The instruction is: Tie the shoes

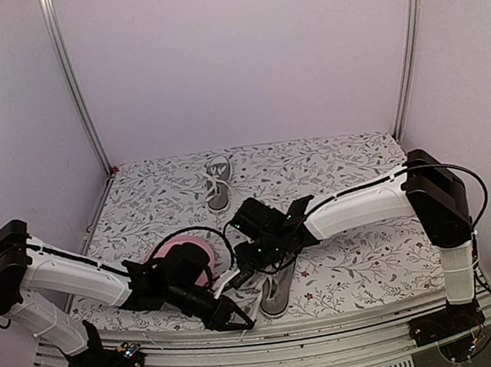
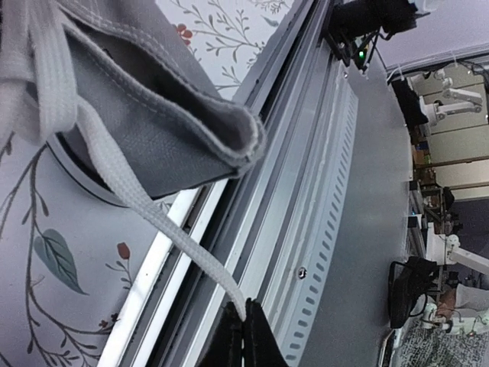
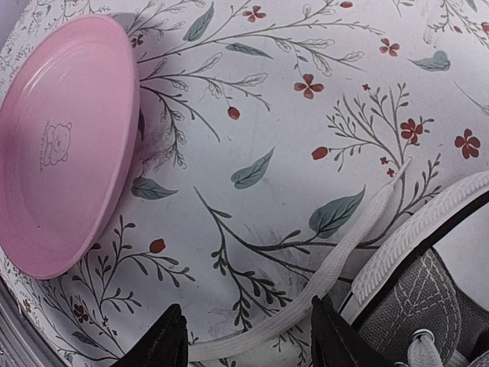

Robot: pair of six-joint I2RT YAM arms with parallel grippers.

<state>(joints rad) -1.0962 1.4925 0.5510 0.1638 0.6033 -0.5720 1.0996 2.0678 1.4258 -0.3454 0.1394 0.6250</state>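
Note:
The other lace's end (image 3: 349, 238) is below my right gripper and to its right in the wrist view. I need to lower my right gripper that way and close it behind the tip of that lace.
One grey shoe (image 1: 277, 289) lies near the table's front edge; the other shoe (image 1: 218, 183) rests at the back. My left gripper (image 1: 242, 320) hangs past the front edge, shut on the tip of a white lace (image 2: 157, 223). That lace runs taut from the near shoe's lacing to the left gripper (image 2: 245, 319). My right gripper (image 1: 254, 267) hovers low beside the near shoe's toe. In the right wrist view the right gripper (image 3: 248, 342) is open, and the other lace (image 3: 345, 256) lies on the cloth between its fingers, next to the white toe edge (image 3: 416, 237).
A round pink plate (image 3: 61, 145) lies left of the near shoe, half hidden under my left arm (image 1: 87, 279) in the top view. The metal front rail (image 2: 306, 176) runs just below the left gripper. Upright frame posts (image 1: 75, 88) stand at the back corners.

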